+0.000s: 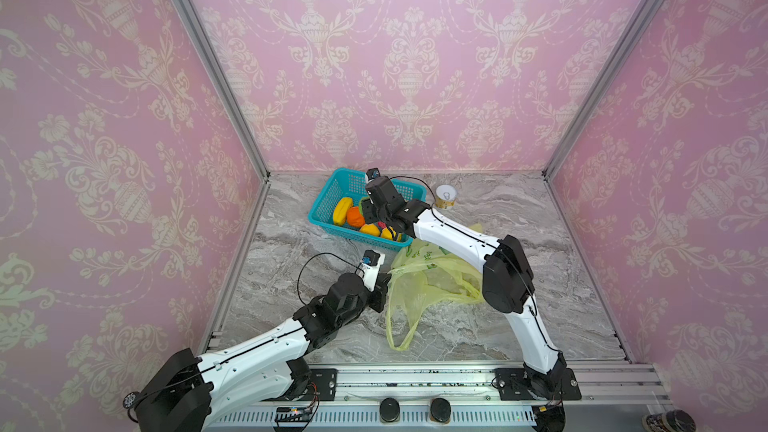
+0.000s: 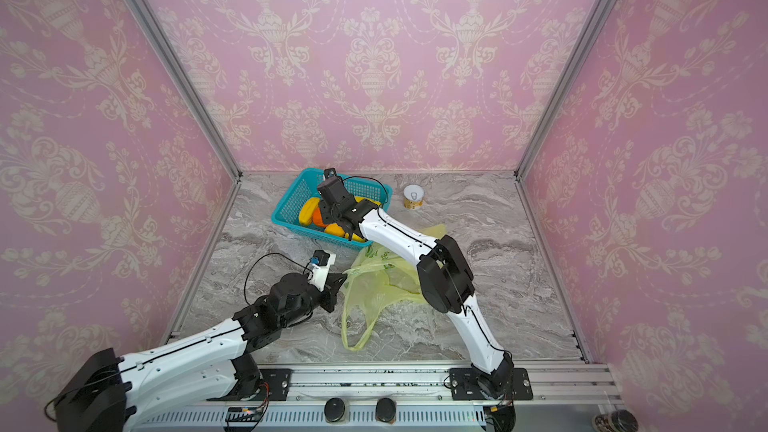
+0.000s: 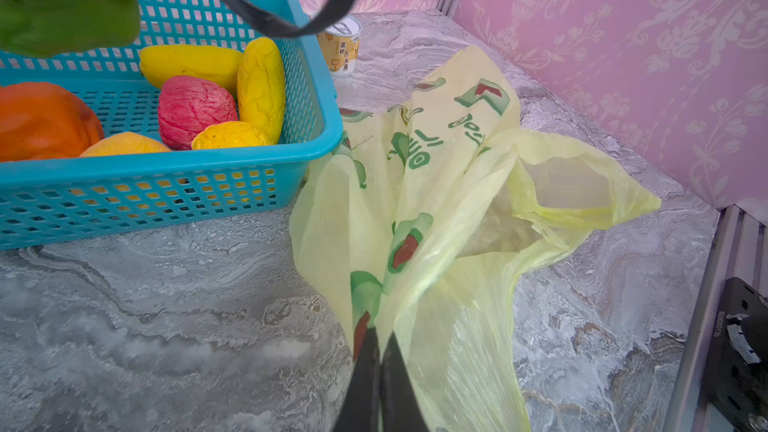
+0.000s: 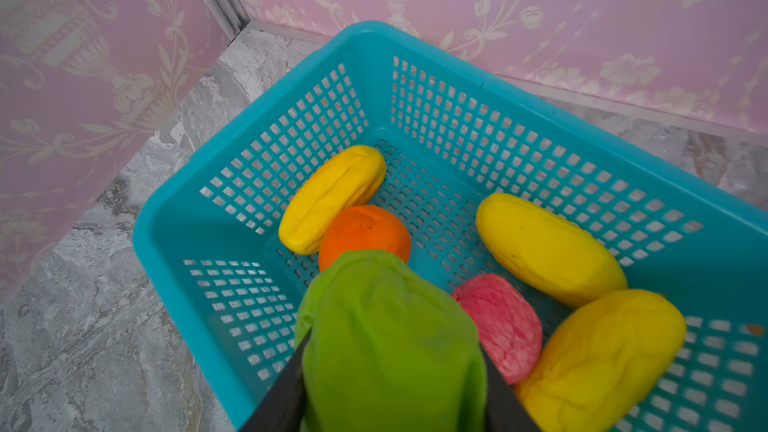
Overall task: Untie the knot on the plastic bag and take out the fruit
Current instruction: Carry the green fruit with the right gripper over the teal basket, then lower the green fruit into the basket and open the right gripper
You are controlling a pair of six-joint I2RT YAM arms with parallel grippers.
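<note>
My right gripper is to go down next toward the gap between the orange and pink-red fruit before I release, because the green fruit (image 4: 390, 326) is still hanging above them.
The yellow-green plastic bag (image 1: 428, 280) (image 2: 382, 284) is partly lifted off the marble table. Its loop handles trail loose, and the knot is out of view. My left gripper (image 3: 380, 338) (image 1: 384, 288) is shut on a fold of the bag's edge. Over the teal basket (image 4: 374, 35) (image 1: 320, 222), my right gripper (image 4: 395, 347) (image 1: 368, 211) is shut on the green fruit (image 4: 390, 326) (image 3: 66, 14). More fruit lies in the basket: yellow ones (image 4: 332, 197) (image 4: 548, 247), an orange one (image 4: 365, 234) and a pink-red one (image 4: 498, 326).
A small white-topped can (image 1: 446, 196) (image 3: 338, 47) stands on the table right of the basket, near the back wall. Pink walls with metal posts close in three sides. The right arm's elbow (image 1: 507, 280) hangs over the bag's right part.
</note>
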